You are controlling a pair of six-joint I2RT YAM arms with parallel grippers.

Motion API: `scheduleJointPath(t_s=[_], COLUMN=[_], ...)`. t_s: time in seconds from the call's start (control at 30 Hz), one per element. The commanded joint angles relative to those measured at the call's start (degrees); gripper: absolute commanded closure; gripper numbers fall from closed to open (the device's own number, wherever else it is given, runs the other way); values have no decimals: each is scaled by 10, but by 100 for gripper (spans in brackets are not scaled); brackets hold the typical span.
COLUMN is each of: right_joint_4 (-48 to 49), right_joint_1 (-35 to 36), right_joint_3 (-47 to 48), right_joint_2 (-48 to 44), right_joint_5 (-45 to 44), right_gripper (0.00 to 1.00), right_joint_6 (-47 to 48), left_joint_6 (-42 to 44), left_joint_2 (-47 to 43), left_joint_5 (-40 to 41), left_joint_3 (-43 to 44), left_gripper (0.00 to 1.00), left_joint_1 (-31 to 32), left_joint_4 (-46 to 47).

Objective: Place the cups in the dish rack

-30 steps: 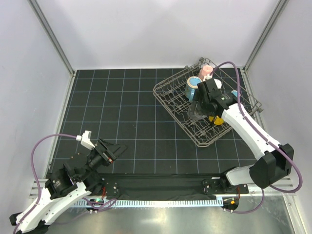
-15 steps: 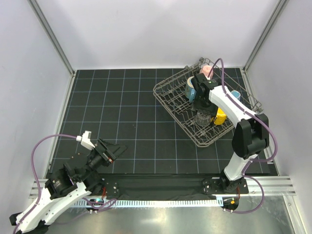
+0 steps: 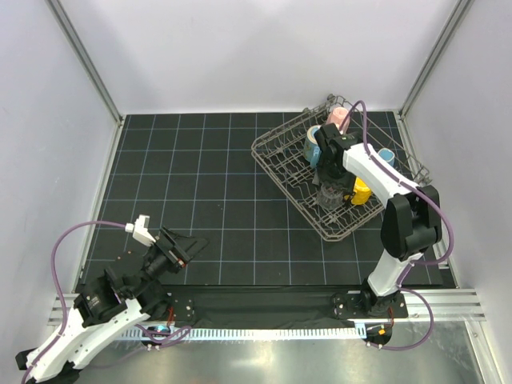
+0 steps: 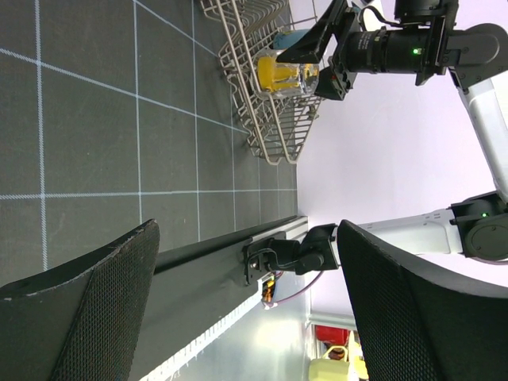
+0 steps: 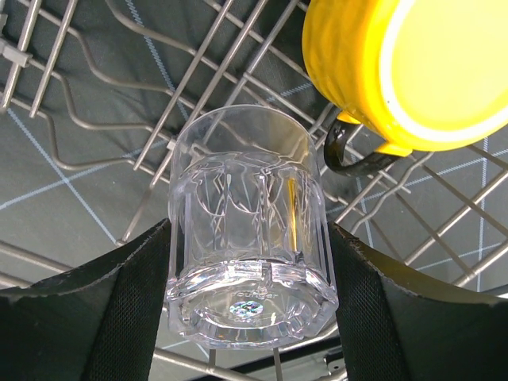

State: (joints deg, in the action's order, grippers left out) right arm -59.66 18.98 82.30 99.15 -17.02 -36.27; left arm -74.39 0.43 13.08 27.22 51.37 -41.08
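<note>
My right gripper will next move down and away from the yellow mug (image 3: 361,192), and then let go of the tumbler on empty rack wires.
My right gripper (image 3: 328,186) is shut on the clear glass tumbler (image 3: 330,197), held base-up over the wire dish rack (image 3: 276,156). In the right wrist view the tumbler (image 5: 250,262) sits between both black fingers (image 5: 119,317), with rack wires beneath and the yellow mug (image 5: 405,71) lying just beyond. From above, the yellow mug (image 3: 361,192), a blue mug (image 3: 312,142), the pink cup (image 3: 339,118) and a second blue mug (image 3: 386,155) are in the rack. My left gripper (image 3: 194,245) is open and empty, high at the near left.
The rack stands skewed at the far right of the black gridded mat (image 3: 208,192). White walls and metal posts enclose the cell. A black rail (image 4: 214,254) runs along the near edge. The left wrist view shows the rack (image 4: 262,119) and tumbler (image 4: 287,75) far off.
My right arm has folded its elbow up and inward, and the gripper with the tumbler has shifted slightly within the rack. The left arm has not moved.
</note>
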Motion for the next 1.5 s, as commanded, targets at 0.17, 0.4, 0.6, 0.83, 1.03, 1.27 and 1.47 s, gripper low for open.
scheduleJointPath(t_s=[0.17,0.4,0.6,0.83,1.03,1.27,1.47], right_joint_4=[46,64,67,89,91,89,99], right_joint_1=[-3,-3,-4,-4,-3,-3,-4], right_joint_3=[-21,-30,-36,-59,-67,-82,-100], right_joint_2=[6,14,18,3,-16,-43,-74], right_joint_5=[16,16,15,38,33,32,45], right_gripper=[92,84,80,58,26,1,0], right_joint_6=[17,25,27,42,46,51,70], left_joint_6=[-10,-12,-15,-15,-17,-23,-28], left_joint_2=[-29,-28,-28,-28,-28,-29,-29], left_joint_5=[12,9,8,1,-6,-12,-17], left_joint_3=[1,-2,-6,-10,-10,-9,-11], left_gripper=[11,11,11,11,11,11,11], left_joint_1=[1,1,1,1,1,1,1], left_joint_4=[-2,-1,0,5,4,4,5])
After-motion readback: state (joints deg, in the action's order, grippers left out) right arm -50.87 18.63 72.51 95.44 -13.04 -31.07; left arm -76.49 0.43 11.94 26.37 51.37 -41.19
